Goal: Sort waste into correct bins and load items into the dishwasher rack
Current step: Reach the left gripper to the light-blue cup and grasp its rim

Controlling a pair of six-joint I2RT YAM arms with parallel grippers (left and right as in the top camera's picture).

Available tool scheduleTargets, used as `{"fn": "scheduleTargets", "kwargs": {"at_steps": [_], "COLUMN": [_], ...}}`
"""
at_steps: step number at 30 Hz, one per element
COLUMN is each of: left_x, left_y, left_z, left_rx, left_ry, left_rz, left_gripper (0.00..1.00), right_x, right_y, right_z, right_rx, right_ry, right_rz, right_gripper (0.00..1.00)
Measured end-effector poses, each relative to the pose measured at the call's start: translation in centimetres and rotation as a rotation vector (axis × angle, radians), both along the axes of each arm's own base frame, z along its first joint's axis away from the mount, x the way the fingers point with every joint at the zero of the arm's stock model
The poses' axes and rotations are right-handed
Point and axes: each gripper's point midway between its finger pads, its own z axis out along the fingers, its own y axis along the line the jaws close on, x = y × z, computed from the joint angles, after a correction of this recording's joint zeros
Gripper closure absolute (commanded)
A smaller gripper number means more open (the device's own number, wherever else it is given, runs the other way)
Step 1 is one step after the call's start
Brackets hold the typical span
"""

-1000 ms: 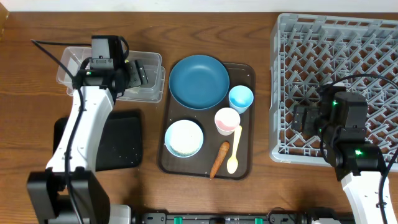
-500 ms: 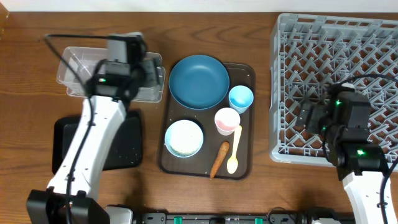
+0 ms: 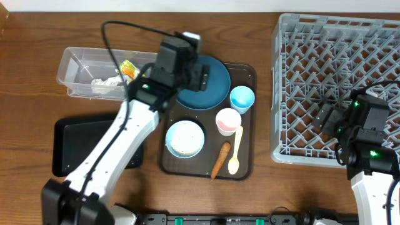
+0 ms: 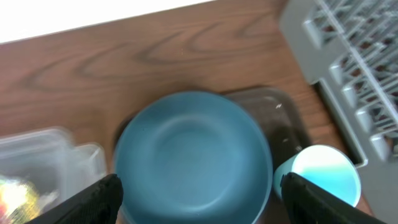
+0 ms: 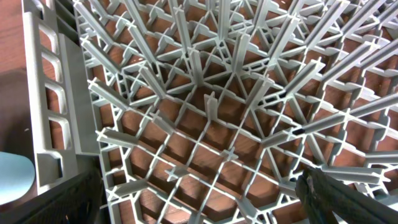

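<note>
The light-blue cup's open rim faces up beside the dark blue plate (image 3: 215, 84), so next my left gripper will lower and shift across onto the plate-side edge of the cup's rim.
My left gripper (image 3: 203, 74) (image 4: 200, 193) hangs open high above the dark blue plate (image 3: 215, 84) (image 4: 193, 149), touching nothing. The light-blue cup (image 3: 242, 99) (image 4: 323, 174), pink cup (image 3: 228, 120), white bowl (image 3: 185, 139), carrot (image 3: 220, 160) and cream spoon (image 3: 235, 153) lie on the same brown tray (image 3: 247, 72). In the clear tub (image 3: 75, 59) are the snack wrapper (image 3: 128, 67) and white tissue (image 3: 106, 82). Over the grey rack (image 3: 337, 62) (image 5: 211, 99), near its middle, my right gripper (image 3: 325, 117) (image 5: 199, 199) is open and empty.
The black tray (image 3: 75, 150) lies at the front left, partly under my left arm. The rack fills the right side of the table. Bare wood shows between the brown tray and the rack.
My left arm has swung right, from over the clear tub to over the blue plate, uncovering the wrapper and tissue in the tub. My right arm has drifted slightly right.
</note>
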Motion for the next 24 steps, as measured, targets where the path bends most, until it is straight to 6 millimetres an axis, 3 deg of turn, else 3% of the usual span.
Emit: {"fn": "scheduleTargets", "kwargs": {"at_steps": [10,13,21,24], "left_x": [-1.0,-1.4,-1.9,-2.0], "left_y": [-7.2,-8.6,-9.2,-9.2], "left_z": [-7.9,-9.1,-11.5,-12.1], "left_rx": [0.004,0.004,0.024,0.024], "left_ry": [0.139,0.152,0.200,0.215], "left_rz": [-0.180,-0.213,-0.228,-0.226], "left_gripper": [0.17,0.17,0.26,0.37], "right_x": [0.0,-0.1,-0.2,-0.2], "right_y": [0.0,0.0,0.0,0.0], "right_z": [0.0,-0.1,-0.1,-0.1], "right_rx": [0.000,0.001,0.001,0.001], "right_ry": [0.002,0.004,0.009,0.009], "right_rz": [0.000,0.000,0.000,0.000], "right_gripper": [0.01,0.01,0.01,0.01]}}
